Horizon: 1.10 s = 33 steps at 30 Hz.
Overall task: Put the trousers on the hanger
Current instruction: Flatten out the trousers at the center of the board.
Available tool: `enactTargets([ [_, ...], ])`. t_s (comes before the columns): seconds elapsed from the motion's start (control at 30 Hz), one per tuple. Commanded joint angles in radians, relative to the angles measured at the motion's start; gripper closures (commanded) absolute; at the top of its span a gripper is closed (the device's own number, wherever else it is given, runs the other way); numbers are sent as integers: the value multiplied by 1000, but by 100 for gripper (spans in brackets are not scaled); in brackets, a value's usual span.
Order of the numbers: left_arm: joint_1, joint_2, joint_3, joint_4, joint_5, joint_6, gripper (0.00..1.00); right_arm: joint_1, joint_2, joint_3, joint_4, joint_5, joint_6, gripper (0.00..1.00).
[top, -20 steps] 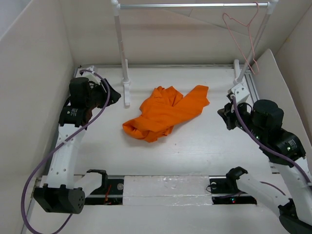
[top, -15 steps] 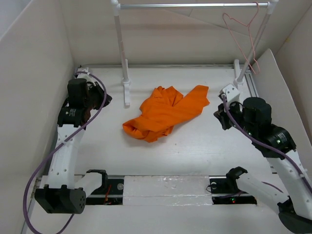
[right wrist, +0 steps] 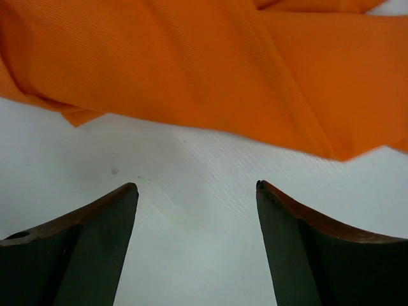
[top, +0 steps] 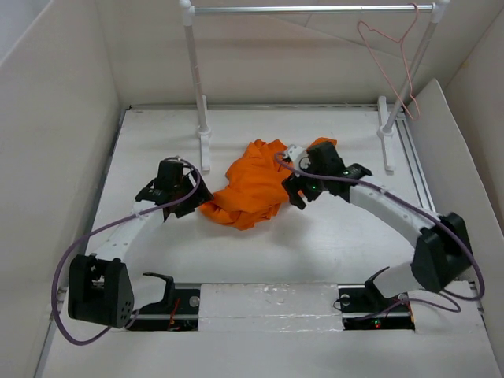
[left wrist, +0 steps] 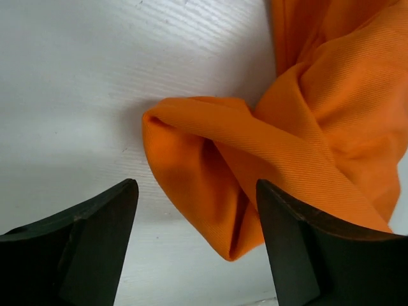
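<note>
My left gripper lowers a little and closes next, since the fold at the trousers' tip lies just below the gap between its open fingers.
The orange trousers [top: 256, 185] lie crumpled in the middle of the white table. The pale pink wire hanger [top: 402, 59] hangs from the right end of the rail, far from both arms. My left gripper [top: 195, 201] is open at the heap's left tip; in the left wrist view a folded corner of the trousers [left wrist: 210, 191] sits between the spread fingers [left wrist: 95, 229] of the left gripper [left wrist: 196, 188]. My right gripper [top: 294, 189] is open over the heap's right side. In the right wrist view the right gripper [right wrist: 196, 186] frames bare table, just short of the trousers [right wrist: 191, 64].
A silver rail [top: 311, 9] spans the back on two white posts [top: 197, 87] [top: 391, 130]. Pale walls [top: 55, 118] close in both sides. The arms' base track [top: 268, 303] runs along the near edge.
Both arms have swung in from the table's sides to the trousers: the left to the heap's left tip, the right onto its right side. The trousers have not moved.
</note>
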Motion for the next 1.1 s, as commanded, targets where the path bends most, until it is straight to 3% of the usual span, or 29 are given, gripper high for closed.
enactTargets([
  [0.0,4,-49,-88,117,24,-78,28,75,113,72,111,-90,-86,19],
  [0.17,4,42,-164,258,53,-121,29,89,299,128,179,-106,-136,18],
  [0.27,4,118,-158,338,65,-138,40,100,392,204,182,-150,-149,25],
  [0.3,4,149,-150,353,65,-141,48,100,406,217,191,-118,-146,34],
  [0.33,4,161,-147,367,57,-146,66,100,417,237,208,-95,-143,65],
  [0.4,33,190,-73,380,48,-144,100,100,390,266,224,-6,-94,100],
  [0.43,33,191,-72,379,48,-144,100,100,390,266,219,-5,-93,100],
  [0.47,54,163,68,317,53,-123,100,127,312,324,208,60,-97,100],
  [0.53,54,149,145,279,12,-115,100,138,283,353,163,97,-112,100],
  [0.63,54,122,498,90,-74,-64,100,169,192,575,-14,153,-141,100],
  [0.7,54,125,761,35,-126,-31,100,178,148,781,-122,139,-143,100],
  [0.8,54,135,1030,-36,-196,-3,100,210,129,1065,-270,113,-146,100],
  [0.9,54,131,1143,-67,-219,22,100,210,88,1153,-347,26,-133,100],
  [1.0,54,82,1064,-53,-249,43,100,210,-32,1017,-326,19,-104,100],
  [1.07,54,36,993,-39,-265,51,100,210,-122,826,-306,63,-86,100],
])
